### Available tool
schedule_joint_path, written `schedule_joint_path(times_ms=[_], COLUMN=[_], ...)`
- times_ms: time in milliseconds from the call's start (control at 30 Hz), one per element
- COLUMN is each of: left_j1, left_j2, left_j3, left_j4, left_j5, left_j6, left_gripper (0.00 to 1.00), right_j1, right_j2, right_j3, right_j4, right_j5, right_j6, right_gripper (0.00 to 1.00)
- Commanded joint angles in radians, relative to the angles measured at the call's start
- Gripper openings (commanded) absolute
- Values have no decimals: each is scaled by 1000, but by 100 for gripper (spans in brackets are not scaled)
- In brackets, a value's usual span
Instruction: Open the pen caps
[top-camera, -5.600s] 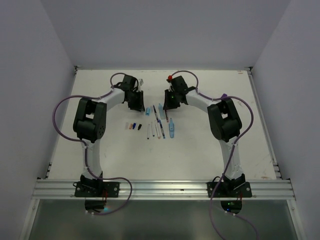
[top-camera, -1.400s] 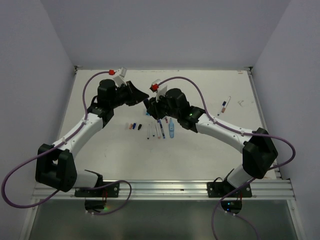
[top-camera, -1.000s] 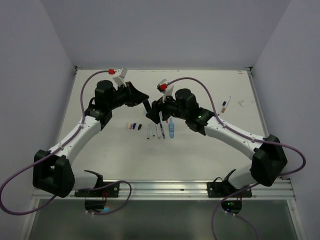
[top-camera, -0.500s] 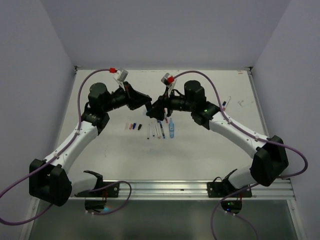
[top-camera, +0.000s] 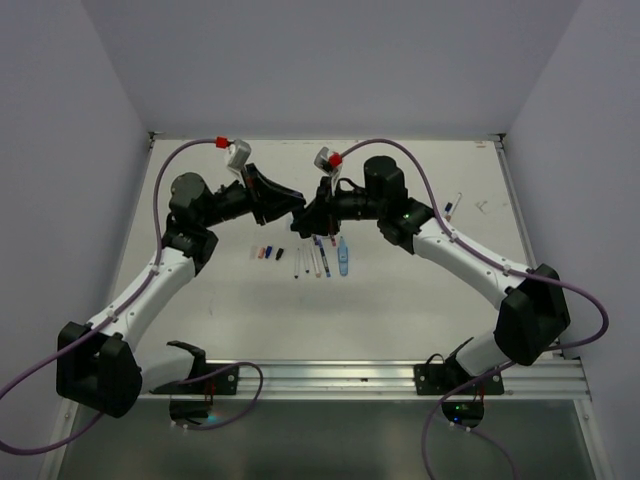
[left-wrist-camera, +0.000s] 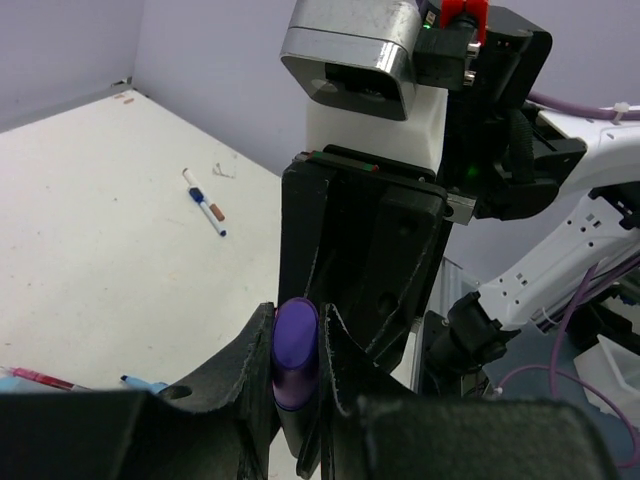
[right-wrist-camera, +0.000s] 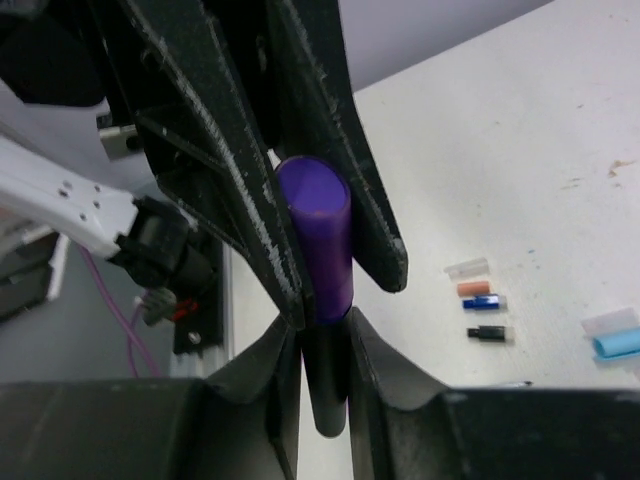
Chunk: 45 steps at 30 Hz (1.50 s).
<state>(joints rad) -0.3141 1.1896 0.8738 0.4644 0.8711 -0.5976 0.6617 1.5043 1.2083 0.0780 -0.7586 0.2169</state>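
Note:
The loose caps are on the bare tabletop beyond the black cap, so next I need to move my left gripper off the dark section and down there, and release the purple part.
A purple pen (left-wrist-camera: 296, 345) with a dark section (right-wrist-camera: 326, 385) is held in the air between my two grippers, above the middle of the table. My left gripper (left-wrist-camera: 297, 322) is shut on its purple part. My right gripper (right-wrist-camera: 320, 328) faces it tip to tip and is shut on the dark section. In the top view the two meet, left gripper (top-camera: 292, 207) against right gripper (top-camera: 309, 214), and the pen is hidden between them. Loose pen caps lie on the table: clear (right-wrist-camera: 467, 267), orange (right-wrist-camera: 473, 288), blue (right-wrist-camera: 478, 302) and black (right-wrist-camera: 488, 332).
A row of thin pens (top-camera: 316, 258) and a light-blue one (top-camera: 343, 257) lie below the grippers, with caps (top-camera: 270, 252) to their left. Two more pens (top-camera: 452, 207) lie far right, also in the left wrist view as white pens (left-wrist-camera: 203, 200).
The right gripper's jaws have closed onto the pen that the left gripper holds. Both arms have drawn slightly closer at the tips.

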Motion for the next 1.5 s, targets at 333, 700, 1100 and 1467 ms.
schedule_joint_path(times_ms=[333,700,1100,1467], left_j1=[9,17,59,63], left_j2=[-21,-10,27,326], left_j3=[-10,30,142,402], left_j4=[351,540,-194,-854], left_j5=[-17,-112,-303,-632], left_j6=[-100,-137,128,291], left_gripper=[0,0,0,9], right_j1=[-2,50,-106,-206], right_j2=[-3,48,59,332], right_j3=[-96,-226,-158,210], right_j4=[-132,-211,-210,-420], right_j5=[-172,-245,129,499], right_j6=[-97,-172,-22,36], right_gripper=[0,0,0,0])
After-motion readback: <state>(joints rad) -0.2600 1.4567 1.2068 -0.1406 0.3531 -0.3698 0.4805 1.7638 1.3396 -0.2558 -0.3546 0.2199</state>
